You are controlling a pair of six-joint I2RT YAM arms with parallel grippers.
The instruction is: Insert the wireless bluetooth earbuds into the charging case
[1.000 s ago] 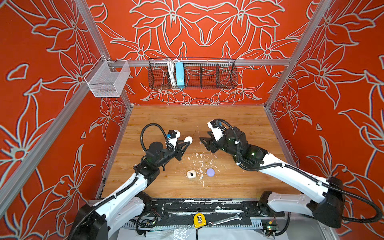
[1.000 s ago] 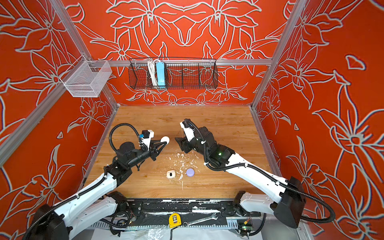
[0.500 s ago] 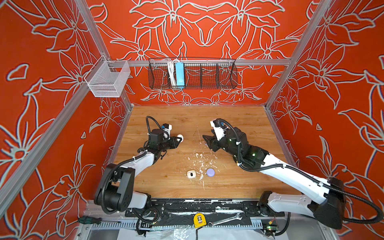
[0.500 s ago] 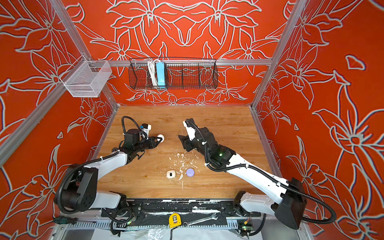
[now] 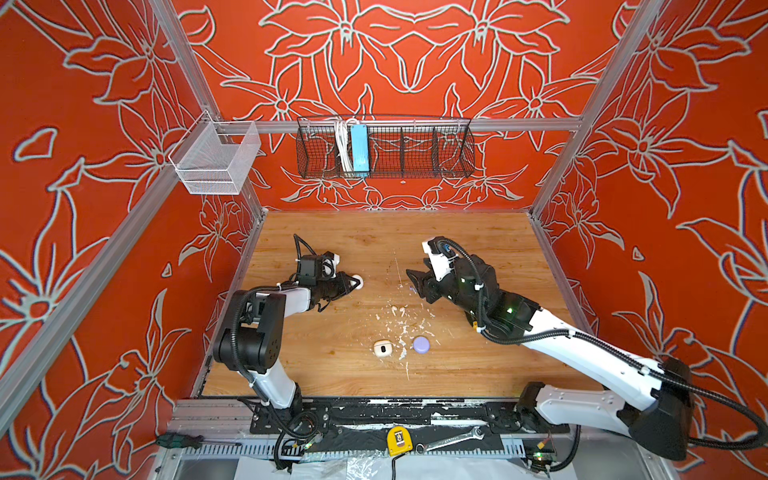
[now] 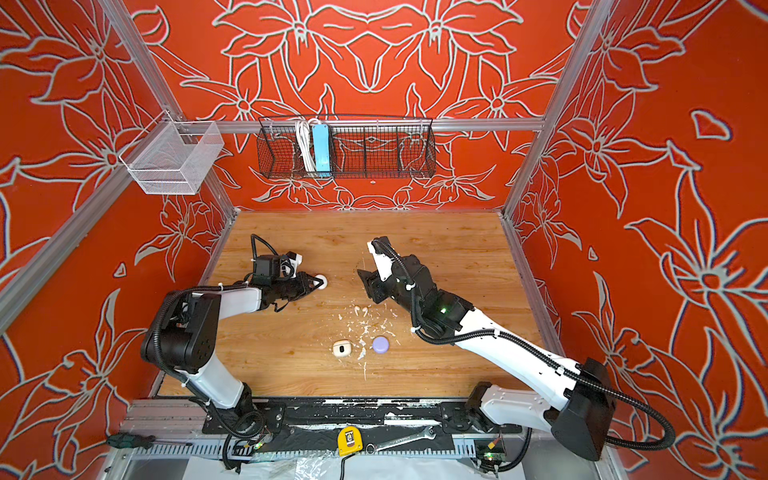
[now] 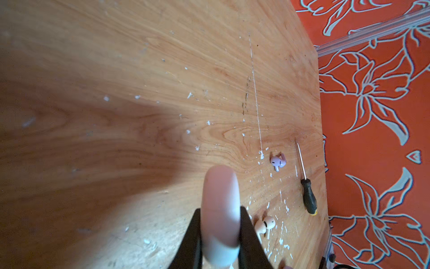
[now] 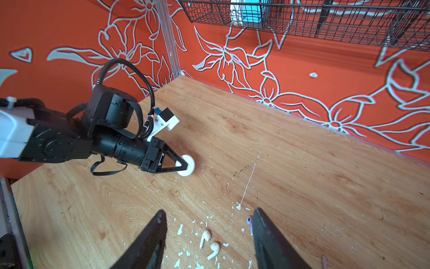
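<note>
Next, my left gripper brings the round white charging case [image 6: 321,282] down onto the shadowed tabletop just below and releases it clear of the earbuds.
My left gripper [image 5: 352,283] [image 7: 220,209] is shut on a round white charging case [image 8: 185,165] [image 6: 321,282], held edge-on low over the wooden table [image 5: 478,249]. Two white earbuds [image 8: 206,236] [image 7: 265,224] [image 5: 397,309] lie side by side among paint flecks. A lavender earbud [image 7: 277,162] [image 8: 249,220] lies just beyond them, partly hidden by a finger in the right wrist view. My right gripper [image 8: 208,210] [image 5: 415,282] hangs open above these earbuds, holding nothing. Nearer the front sit an open cream case [image 5: 382,348] and a lavender case [image 5: 421,344].
A screwdriver [image 7: 307,193] with a black handle lies on the table beyond the lavender earbud. A black wire basket [image 5: 384,149] hangs on the back rail and a white mesh basket on the left rail. A tape measure [image 5: 399,439] and a wrench [image 5: 451,440] rest on the front rail.
My left arm has swung its elbow inward and toward the back, and drawn the white case slightly left and lower over the table. The right gripper has barely moved and stays open.
</note>
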